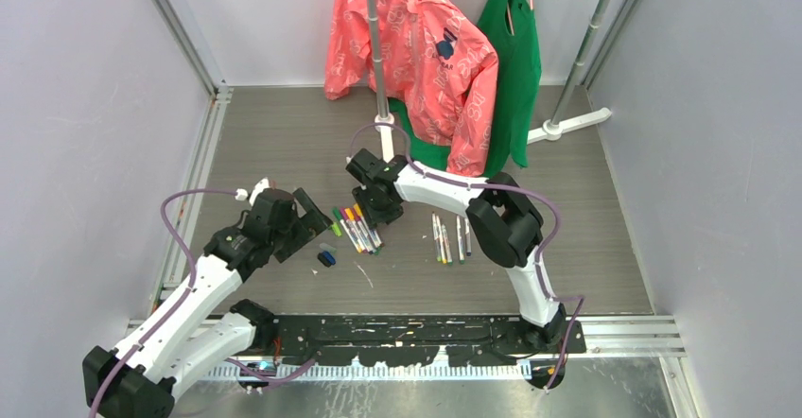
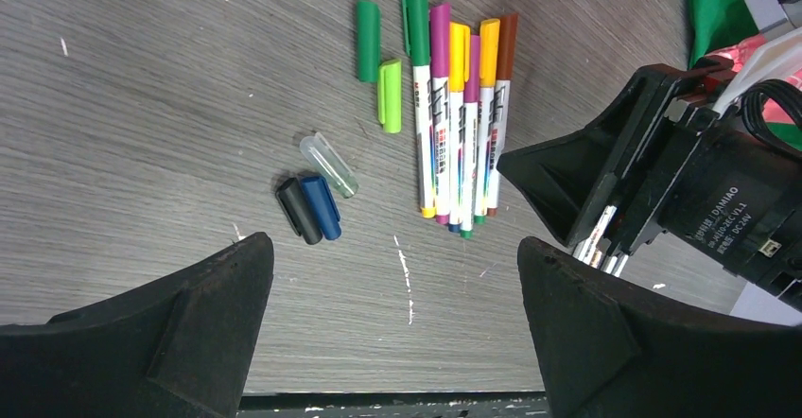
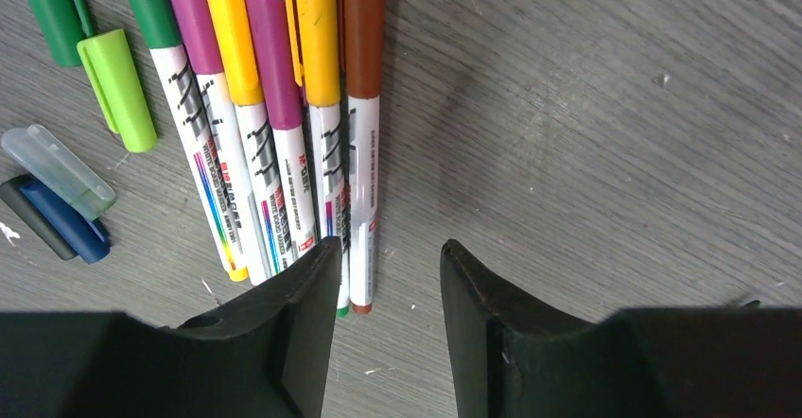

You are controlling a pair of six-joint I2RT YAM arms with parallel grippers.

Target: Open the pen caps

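Note:
My right gripper moves down onto the brown pen's white body (image 3: pixel 362 248) near its tail end next and closes. This pen lies outermost, with bare table along one side.
Several capped pens (image 3: pixel 284 134) lie side by side with green, purple, yellow, orange and brown caps (image 2: pixel 463 49). My right gripper (image 3: pixel 391 246) hovers open over their tail ends, and the brown pen (image 3: pixel 362 153) ends in the gap beside its left finger. Nothing is held. Several loose pen caps (image 2: pixel 321 207) lie left of the row: dark green (image 2: pixel 368 40), light green (image 2: pixel 389 95), clear, blue and black. My left gripper (image 2: pixel 392 248) stands wide open over bare table, left of them. In the top view both grippers (image 1: pixel 317 219) (image 1: pixel 378 215) flank the capped pens (image 1: pixel 355 229).
Several more pens (image 1: pixel 451 238), thin and whitish, lie in a row right of the right gripper. A pink garment (image 1: pixel 416 49) and a green one (image 1: pixel 515 68) hang from a stand (image 1: pixel 378 40) at the back. White walls enclose the table.

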